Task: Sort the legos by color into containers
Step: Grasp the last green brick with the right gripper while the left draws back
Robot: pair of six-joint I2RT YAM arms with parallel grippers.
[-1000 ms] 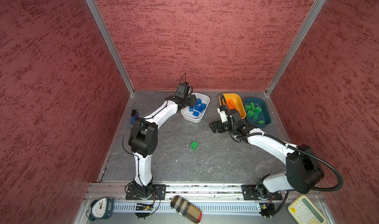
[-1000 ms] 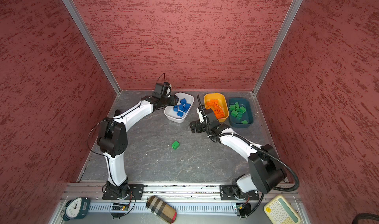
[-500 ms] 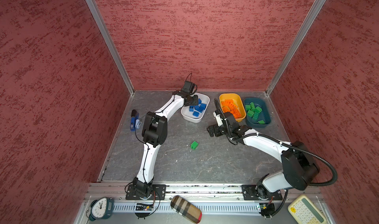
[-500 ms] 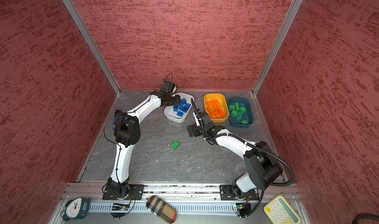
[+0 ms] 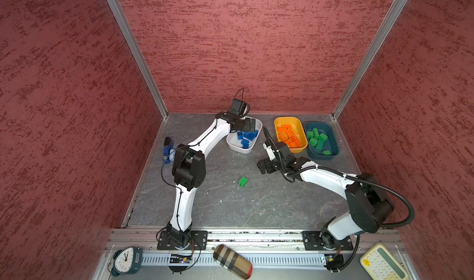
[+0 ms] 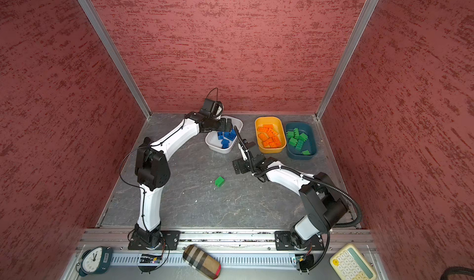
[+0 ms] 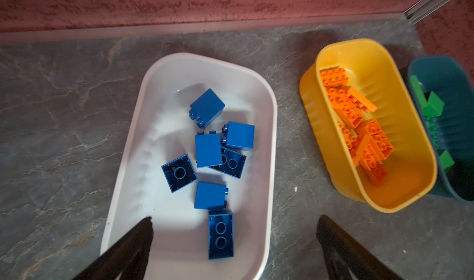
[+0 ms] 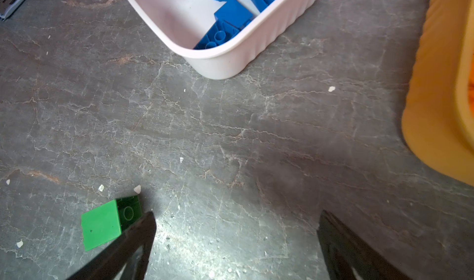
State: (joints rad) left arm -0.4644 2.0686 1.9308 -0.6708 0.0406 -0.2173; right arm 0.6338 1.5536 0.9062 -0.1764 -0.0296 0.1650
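The lego lies crooked outside one finger, so my right gripper will next come back over the green lego (image 5: 243, 181) (image 8: 111, 222) while turning. Then it will lower and close on the lego's opposite sides.
My left gripper (image 7: 236, 218) hangs open over the white container (image 7: 272, 137), which holds several blue legos (image 7: 208, 150). An oblong blue one (image 7: 220, 233) lies in it below the jaws, apart from both fingers. In both top views this gripper (image 5: 250, 124) (image 6: 227, 125) is above the tub's far end. My right gripper (image 8: 237, 213) (image 5: 264, 166) is open and empty, low over the floor. A loose green lego (image 8: 102, 225) (image 5: 242, 181) lies just outside one finger. Orange legos (image 5: 289, 137) fill the yellow-orange container (image 5: 284, 118). Green legos (image 5: 318, 139) fill the teal container (image 5: 333, 143).
A blue-and-black gadget (image 5: 168, 150) lies by the left wall. Red walls close in the grey floor on three sides. Past the front rail sit a clock (image 5: 125, 259), a plaid case (image 5: 233, 264) and a calculator (image 5: 382, 263).
My left gripper's jaws have opened wide above the white container, and that arm's elbow has swung inward. My right gripper has drifted left and to the front, toward the loose green lego.
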